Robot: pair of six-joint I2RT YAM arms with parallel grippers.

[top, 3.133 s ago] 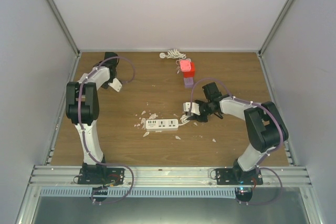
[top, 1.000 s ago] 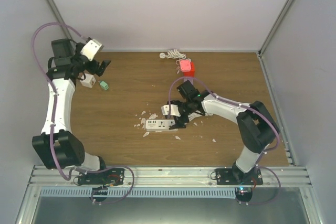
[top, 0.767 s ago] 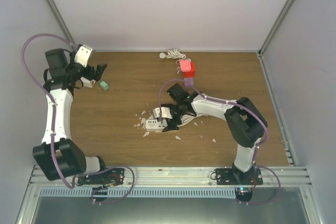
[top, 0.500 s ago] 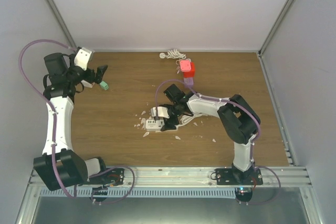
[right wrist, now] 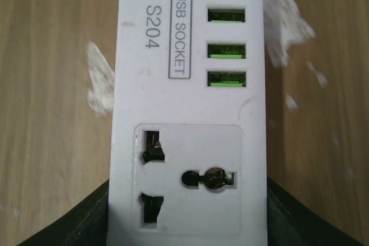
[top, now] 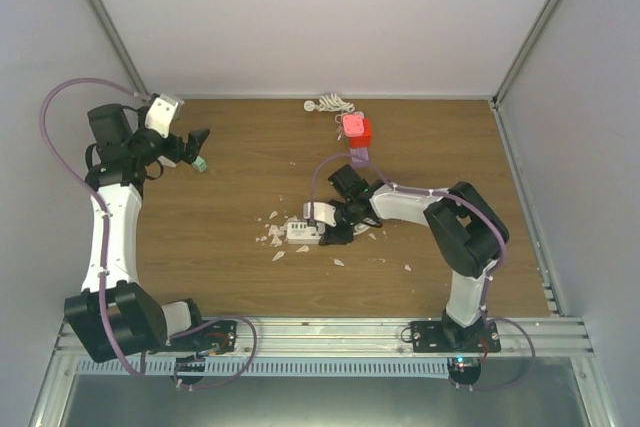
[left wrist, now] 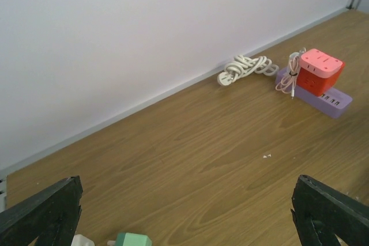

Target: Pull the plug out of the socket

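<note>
The clear part of the table at its far corner lies outward, to my right gripper's right in the top view, so my right gripper will carry the power strip toward that corner next and release it.
A white power strip [top: 303, 232] lies mid-table; the right wrist view shows its empty three-pin socket [right wrist: 187, 180] and green USB ports [right wrist: 226, 33]. My right gripper [top: 325, 225] straddles the strip's right end, its dark fingers [right wrist: 81, 223] pressed against both long sides. A small green plug [top: 200, 164] lies loose at the far left, also low in the left wrist view [left wrist: 132, 239], with a bit of white [left wrist: 83, 240] beside it. High above and behind that green plug, my left gripper [top: 190, 142] hangs wide open and holds nothing.
A red cube adapter [top: 355, 130] sits on a purple strip [top: 358, 155] at the back centre. A coiled white cable [top: 330, 104] lies by the back wall. White scraps [top: 270, 234] are scattered around the power strip. Enclosure walls stand on three sides.
My right gripper's jaws now hold the power strip, after sliding left along it, and are moving right with it. The left arm has risen well away from the green plug.
</note>
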